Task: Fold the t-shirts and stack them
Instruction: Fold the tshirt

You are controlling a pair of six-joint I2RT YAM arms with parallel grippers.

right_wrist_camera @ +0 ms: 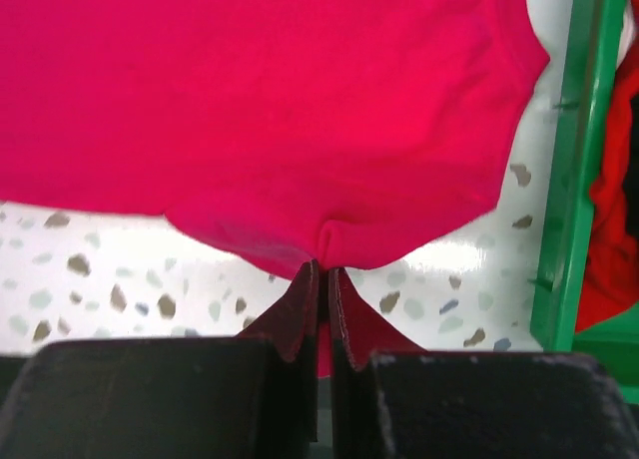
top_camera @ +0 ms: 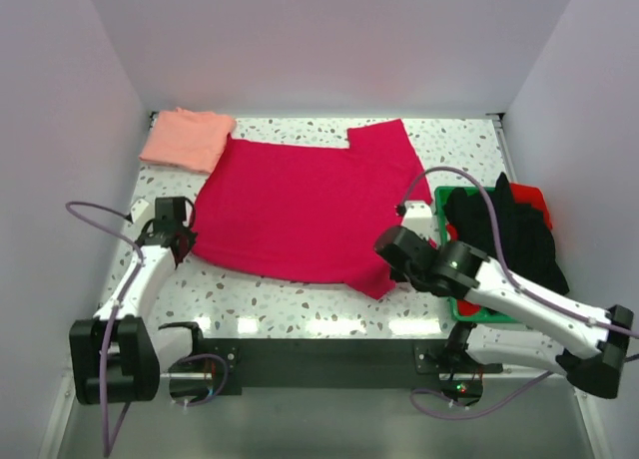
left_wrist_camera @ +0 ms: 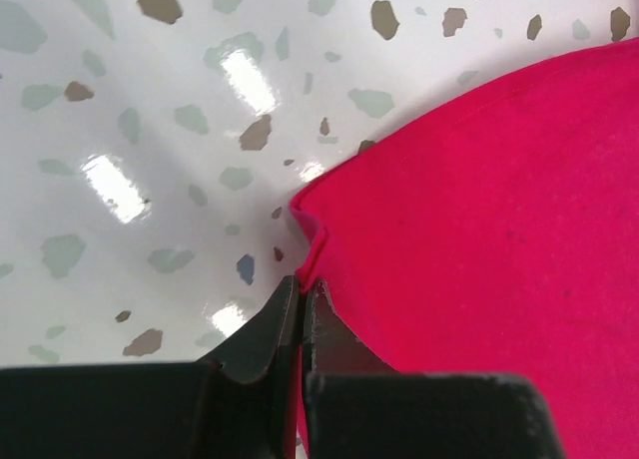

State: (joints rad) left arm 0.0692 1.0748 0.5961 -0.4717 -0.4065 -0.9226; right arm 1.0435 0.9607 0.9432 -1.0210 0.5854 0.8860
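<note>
Next, my left gripper carries the hem outward toward the salmon-pink t-shirt (top_camera: 186, 138) and lays it over the red cloth (right_wrist_camera: 280, 110), since the cloth still lies spread out.
The crimson-red t-shirt (top_camera: 300, 205) lies spread across the middle of the table. My left gripper (top_camera: 186, 241) is shut on its near-left corner; the left wrist view shows the jaws (left_wrist_camera: 301, 291) pinching the red hem (left_wrist_camera: 479, 200). My right gripper (top_camera: 391, 271) is shut on the shirt's near-right edge; in the right wrist view the jaws (right_wrist_camera: 324, 271) pinch a small pucker of the red cloth (right_wrist_camera: 280, 110), lifted a little off the table. The pale salmon-pink t-shirt (top_camera: 186, 138) lies folded at the far left corner.
A green plastic tray (top_camera: 439, 195) at the right holds dark and red clothes (top_camera: 509, 229); its green wall (right_wrist_camera: 574, 170) is close to my right gripper. White walls enclose the speckled table (top_camera: 300, 309) on three sides.
</note>
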